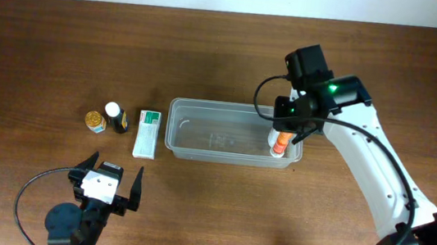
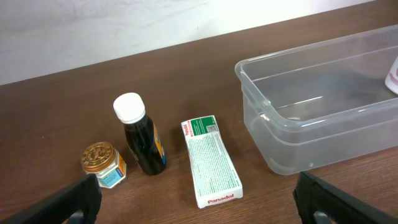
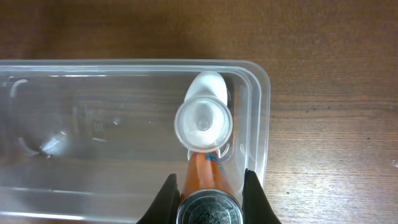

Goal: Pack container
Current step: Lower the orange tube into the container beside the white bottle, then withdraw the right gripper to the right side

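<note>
My right gripper brings the orange bottle, already between the container's sides, down onto the container's bottom (image 1: 278,153) (image 3: 228,167) beside the white bottle next and releases it. That bottom is just below.
The clear plastic container (image 1: 212,104) lies at the table's middle and also shows in the left wrist view (image 2: 298,149) and the right wrist view (image 3: 264,124). My right gripper (image 1: 284,128) (image 3: 207,186) is shut on an orange bottle (image 1: 281,142) (image 3: 205,171) with a white cap. It holds the bottle inside the container's right end, cap down near the floor. My left gripper (image 1: 111,178) (image 2: 202,214) is open and empty, low over the table in front of the loose items.
Left of the container lie a white-and-green Panadol box (image 1: 147,133) (image 2: 210,160), a dark bottle with a white cap (image 1: 116,117) (image 2: 142,140) and a small gold-lidded jar (image 1: 96,121) (image 2: 102,163). A black cable loops beside the left arm.
</note>
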Robot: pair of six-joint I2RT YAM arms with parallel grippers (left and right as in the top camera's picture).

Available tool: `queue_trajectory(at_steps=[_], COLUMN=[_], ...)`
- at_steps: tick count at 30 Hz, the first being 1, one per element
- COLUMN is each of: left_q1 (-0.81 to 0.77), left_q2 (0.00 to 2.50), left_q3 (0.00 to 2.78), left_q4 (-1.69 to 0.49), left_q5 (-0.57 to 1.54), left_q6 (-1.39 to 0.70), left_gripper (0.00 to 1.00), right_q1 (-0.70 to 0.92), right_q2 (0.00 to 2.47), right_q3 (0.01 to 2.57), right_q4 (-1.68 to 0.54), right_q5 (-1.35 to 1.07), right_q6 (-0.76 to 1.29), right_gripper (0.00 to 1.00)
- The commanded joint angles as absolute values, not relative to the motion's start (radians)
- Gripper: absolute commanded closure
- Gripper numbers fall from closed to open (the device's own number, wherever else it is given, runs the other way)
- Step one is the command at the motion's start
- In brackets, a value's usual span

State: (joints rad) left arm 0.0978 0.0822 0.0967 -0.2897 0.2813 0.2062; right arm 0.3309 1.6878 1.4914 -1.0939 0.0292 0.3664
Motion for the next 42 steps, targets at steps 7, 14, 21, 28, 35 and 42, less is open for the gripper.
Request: queue_trajectory(at_steps=[7,14,21,28,35,42], left_q1=[0.101,0.101,0.101,0.101,0.101,0.101], left_q2=[0.073,0.073,0.073,0.073,0.073,0.073], left_q3=[0.093,0.093,0.093,0.093,0.093,0.093], left_q4=[-0.289,-0.289,-0.289,-0.289,-0.289,-0.289], left_q5=[0.292,0.293,0.292,0.293,0.292,0.292], left_q6=[0.215,0.215,0.215,0.215,0.215,0.215], left_gripper=[0.00,0.00,0.00,0.00,0.00,0.00], right_q1=[0.341,0.341,0.334,0.149,-0.104,-0.173], right_q2=[1.689,1.665,1.521,1.323,1.295,1.316], right_q3=[1.432,1.432,1.442,1.442,1.442,1.442], right_q4=[-1.057,-1.053,-1.058,-1.100,-1.176,-1.177], right_q5=[0.049,0.049,0.068,0.057,0.054,0.053], right_q6=[0.398,0.398,0.398,0.402,0.402,0.402], right_gripper=[0.88,0.64,0.40,0.19,0.01,0.01])
